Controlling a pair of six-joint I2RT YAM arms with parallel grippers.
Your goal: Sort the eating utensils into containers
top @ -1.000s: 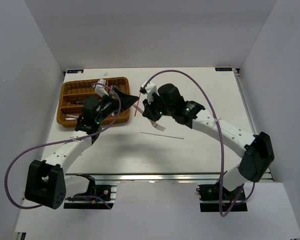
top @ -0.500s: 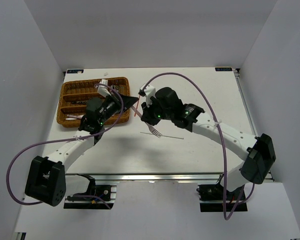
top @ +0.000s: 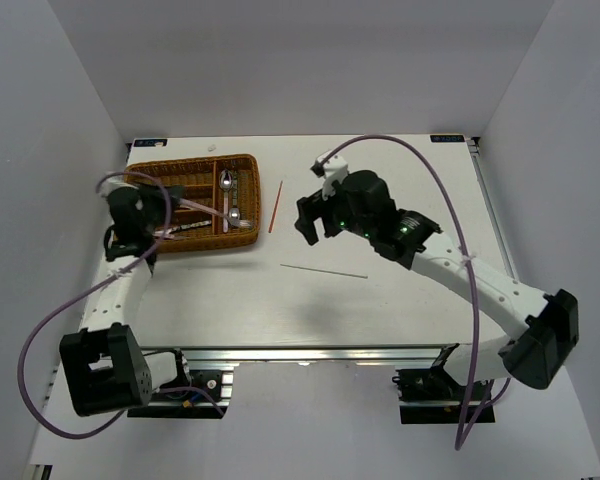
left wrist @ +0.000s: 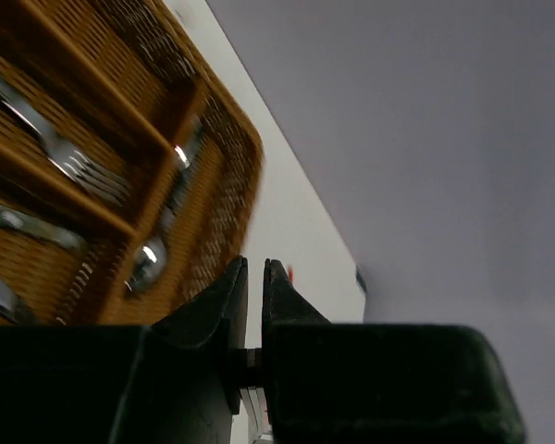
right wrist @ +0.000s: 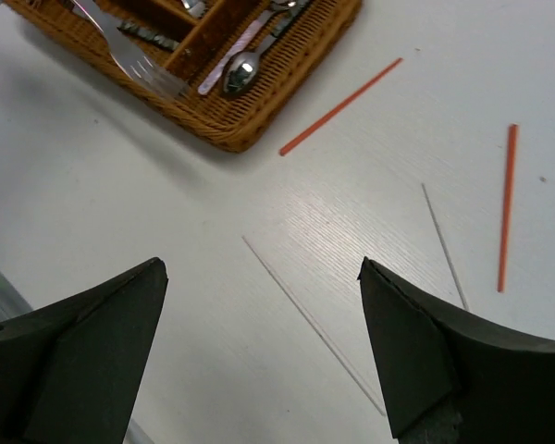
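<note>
The left gripper moves to the left in the top view and lowers to release the fork next, since the tray's middle fork section (top: 198,195) (left wrist: 72,148) lies below it.
The woven wicker tray (top: 140,170) sits at the table's back left, and its compartments hold forks (left wrist: 74,166) and spoons (top: 227,183). My left gripper (top: 150,235) hangs over the tray's near left part, shut on the handle of a silver fork (top: 190,229). The fork's tines (right wrist: 157,79) reach over the tray's near rim (right wrist: 259,129). My right gripper (right wrist: 264,268) is wide open and empty above bare table, right of the tray. One red chopstick (top: 275,206) lies just right of the tray. A second one (right wrist: 506,208) shows in the right wrist view.
A thin pale line (top: 323,270) crosses the table's middle, and another (right wrist: 444,245) runs beside the second chopstick. White walls close in the table at the back and on both sides. The left arm's purple cable (top: 195,205) loops over the tray.
The right gripper let go of the fork, opened and drew back to the right. The left gripper closed on the fork and swung it left over the tray.
</note>
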